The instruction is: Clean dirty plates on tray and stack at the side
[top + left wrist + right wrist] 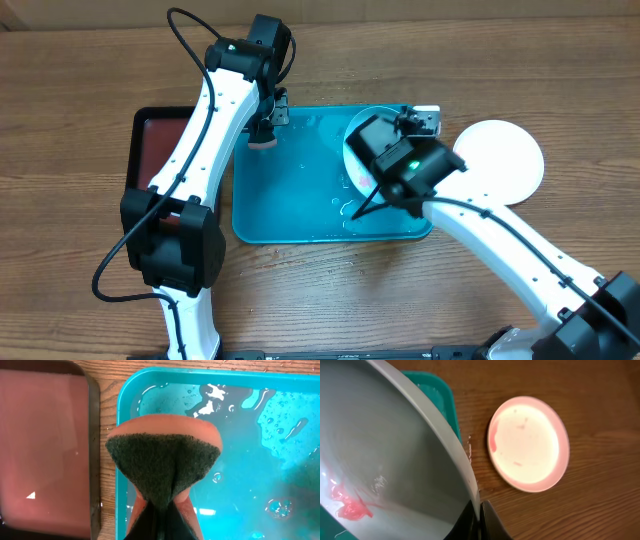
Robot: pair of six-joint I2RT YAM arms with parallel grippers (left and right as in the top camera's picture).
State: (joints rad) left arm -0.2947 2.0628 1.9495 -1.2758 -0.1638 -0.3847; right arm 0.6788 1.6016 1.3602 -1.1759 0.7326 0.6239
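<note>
The tilted plate in my right gripper needs to go down flat onto the middle of the turquoise tray (290, 200), since red smears (350, 505) remain.
The turquoise tray (290, 200) lies mid-table with water pooled on it; its wet floor fills the right part of the left wrist view (250, 460). My right gripper (408, 122) (480, 512) is shut on the rim of a pale plate (356, 150) and holds it tilted over the tray's right end. Red smears (350, 505) sit on that plate's face (395, 450). My left gripper (265, 128) (162, 515) is shut on an orange sponge with a dark green pad (162, 460), over the tray's back left corner. A white plate (500, 160) (529, 442) with faint red marks lies on the table right of the tray. A third plate is out of view.
A black tray with a dark red inside (150, 140) (45, 450) lies just left of the turquoise tray, a strip of wood between them. The wooden table (520, 60) runs around both trays.
</note>
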